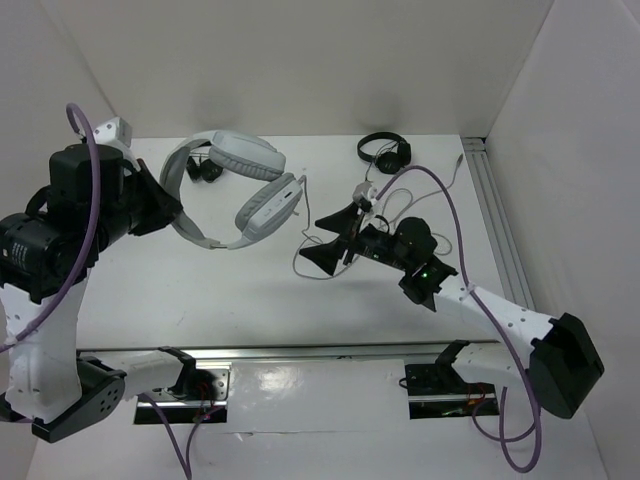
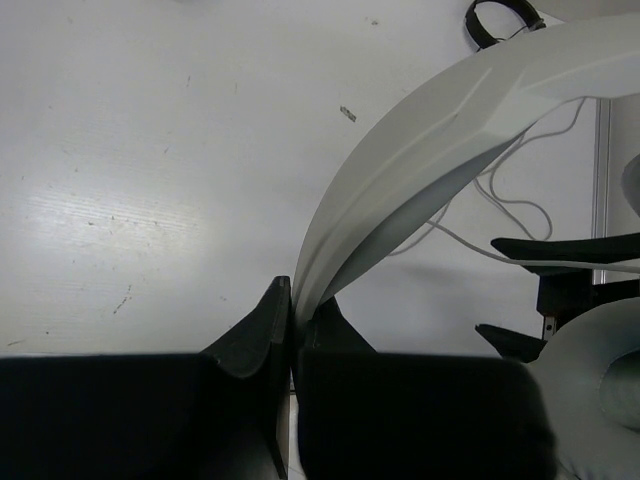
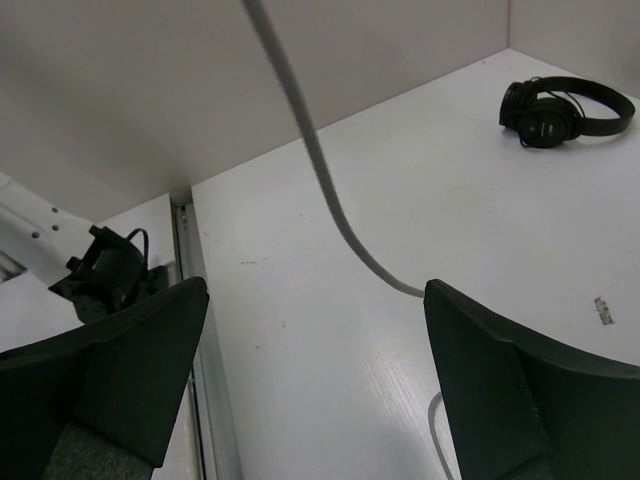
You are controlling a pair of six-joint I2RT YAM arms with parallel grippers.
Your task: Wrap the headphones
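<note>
I will move my right gripper to the left in the top view and close it on the cable below the earcup [image 1: 308, 214] [image 3: 370, 260], because that cable passes beyond my open fingers.
The white and light-grey headphones [image 1: 235, 190] hang above the table, held by the headband. My left gripper [image 1: 172, 207] is shut on the headband's middle; in the left wrist view the band [image 2: 420, 150] rises from the pinched jaws of the left gripper [image 2: 293, 305], with an earcup [image 2: 600, 390] at lower right. The thin pale cable [image 1: 300, 235] drops from the earcup and loops on the table. My right gripper [image 1: 328, 238] stands open beside that cable. In the right wrist view the cable [image 3: 320, 170] runs down to the inner edge of one finger of the right gripper [image 3: 315, 290], with nothing clamped.
A black headphone [image 1: 383, 150] lies at the back right, also seen from the left wrist [image 3: 560, 110]. Another small black headphone [image 1: 205, 170] sits behind the white one. A metal rail [image 1: 495, 220] runs along the table's right edge. White walls close in the back and sides.
</note>
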